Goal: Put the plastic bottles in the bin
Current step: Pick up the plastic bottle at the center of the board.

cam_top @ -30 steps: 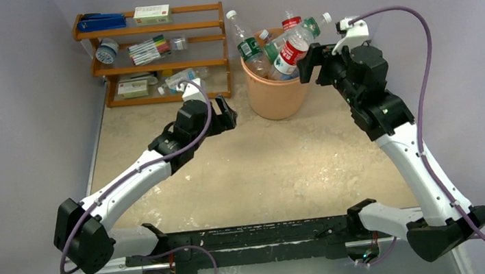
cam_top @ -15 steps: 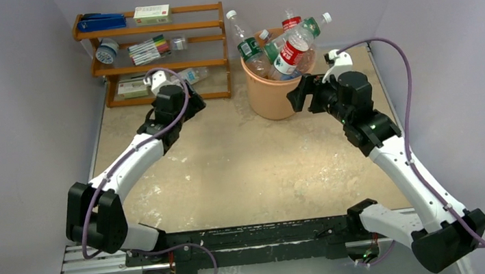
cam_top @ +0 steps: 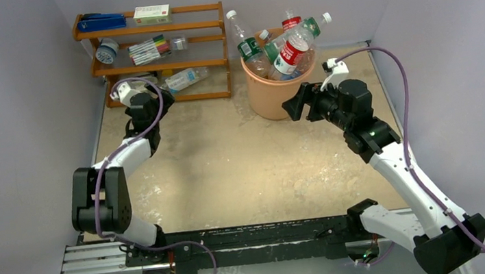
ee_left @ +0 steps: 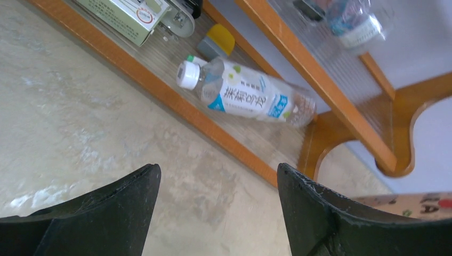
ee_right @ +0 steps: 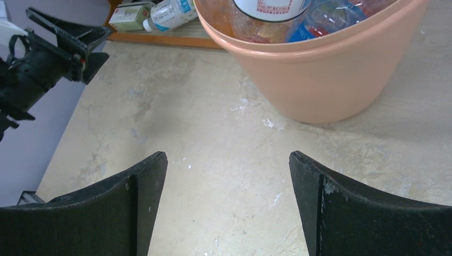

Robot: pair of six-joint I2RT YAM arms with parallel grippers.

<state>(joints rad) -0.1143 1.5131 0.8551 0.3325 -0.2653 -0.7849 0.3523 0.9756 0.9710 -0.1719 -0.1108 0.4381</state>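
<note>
The bottle's white-capped neck point(cam_top: 166, 88) point(ee_left: 201, 78) is a narrow end that fits between the open fingers of my left gripper. I will turn that gripper next and bring it down around the neck, toward the bottom board of the shelf.
Several plastic bottles point(cam_top: 288, 49) stick out of the orange-peach bin point(cam_top: 276, 102), seen close in the right wrist view as the bin point(ee_right: 330, 69). One more clear bottle point(ee_left: 250, 96) with a white cap and a blue-white label lies on its side on the wooden shelf's bottom board; from above this bottle point(cam_top: 185, 79) shows at the shelf's lower right. My left gripper point(ee_left: 218, 176) is open and empty, low over the floor just short of that board and pointed at the bottle; from above the left gripper point(cam_top: 153, 99) is at the shelf's lower left. My right gripper point(cam_top: 294, 103) is open and empty beside the bin's near right wall, with only bare floor between the right gripper's point(ee_right: 228, 157) fingers.
The wooden shelf point(cam_top: 156, 67) stands at the back left with marker pens point(cam_top: 149, 50), small boxes point(cam_top: 152, 13) and a green box point(ee_left: 117, 16) next to the lying bottle. Grey walls close in both sides. Sandy floor lies between the arms.
My left arm has swung left and back, from the shelf's lower right to the shelf's lower left. My right gripper has dropped from the bin's rim to beside its wall. Both stayed open.
</note>
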